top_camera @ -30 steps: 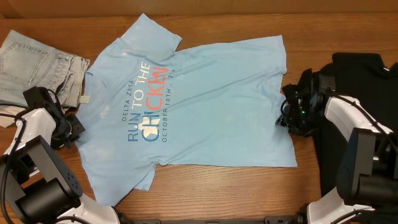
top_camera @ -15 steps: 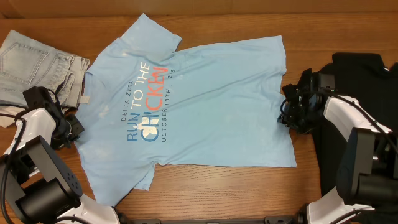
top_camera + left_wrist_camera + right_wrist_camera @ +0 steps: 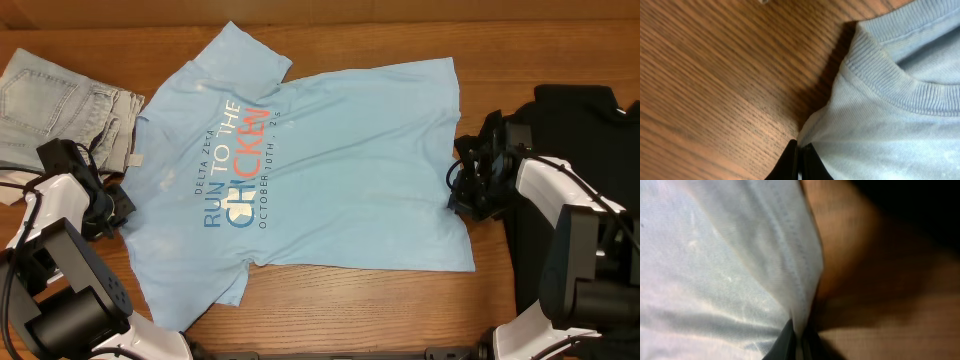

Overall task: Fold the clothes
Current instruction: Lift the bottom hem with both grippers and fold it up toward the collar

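Observation:
The left gripper lifts the pinched edge next, carries it outward, lowers and releases it, since bare wood lies outward of it between denim and upper sleeve.
The sky-blue T-shirt (image 3: 320,170) printed "RUN TO THE CHICKEN" lies spread flat, collar to the left, hem to the right. My left gripper (image 3: 118,205) is shut on its edge just below the ribbed collar (image 3: 890,80); the pinch shows in the left wrist view (image 3: 801,150). My right gripper (image 3: 458,195) is shut on the hem at the shirt's right edge, and the stitched hem (image 3: 800,280) runs into the jaws (image 3: 799,332). A black T-shirt (image 3: 580,110) lies at the far right under my right arm. A pale denim piece (image 3: 60,105) lies at the upper left, with an off-white piece (image 3: 12,178) beneath it.
Bare wooden table (image 3: 330,310) shows along the front edge and in a strip between the blue shirt and the black one. The table's back edge runs just above the shirt's upper sleeve (image 3: 240,50).
My right gripper has shifted slightly left and down, pulling the shirt's right hem a little inward. The left arm has not moved.

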You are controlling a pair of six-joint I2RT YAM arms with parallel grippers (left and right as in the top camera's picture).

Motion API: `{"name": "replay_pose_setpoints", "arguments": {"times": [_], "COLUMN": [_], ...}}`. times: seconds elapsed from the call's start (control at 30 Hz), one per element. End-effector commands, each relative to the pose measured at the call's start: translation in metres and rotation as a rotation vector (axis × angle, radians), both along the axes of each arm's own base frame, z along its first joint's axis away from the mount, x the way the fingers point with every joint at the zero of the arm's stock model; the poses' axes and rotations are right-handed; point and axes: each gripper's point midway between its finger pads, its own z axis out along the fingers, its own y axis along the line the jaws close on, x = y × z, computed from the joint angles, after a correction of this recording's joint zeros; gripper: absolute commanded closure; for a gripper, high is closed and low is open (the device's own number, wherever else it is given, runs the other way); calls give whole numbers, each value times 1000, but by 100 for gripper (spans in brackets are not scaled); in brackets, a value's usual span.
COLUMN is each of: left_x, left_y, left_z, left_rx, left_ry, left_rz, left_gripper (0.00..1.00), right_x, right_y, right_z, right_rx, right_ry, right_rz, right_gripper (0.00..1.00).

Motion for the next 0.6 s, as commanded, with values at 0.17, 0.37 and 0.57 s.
{"name": "replay_pose_setpoints", "arguments": {"times": [0.17,0.37,0.57], "left_x": [38,49,46], "left_y": [4,18,25], "left_z": [67,146,220], "left_rx": [-52,7,62], "left_ry": [-79,-109,-183], "left_rz": [-5,0,50], "left_gripper": [96,96,96], "right_x": [23,25,18], "right_y": [-3,-8,-20], "right_z": [74,143,226], "right_rx": [-11,-47,-139], "right_ry": [-70,-137,-271], "right_rz": [12,9,-8], "right_gripper": [96,96,96]}}
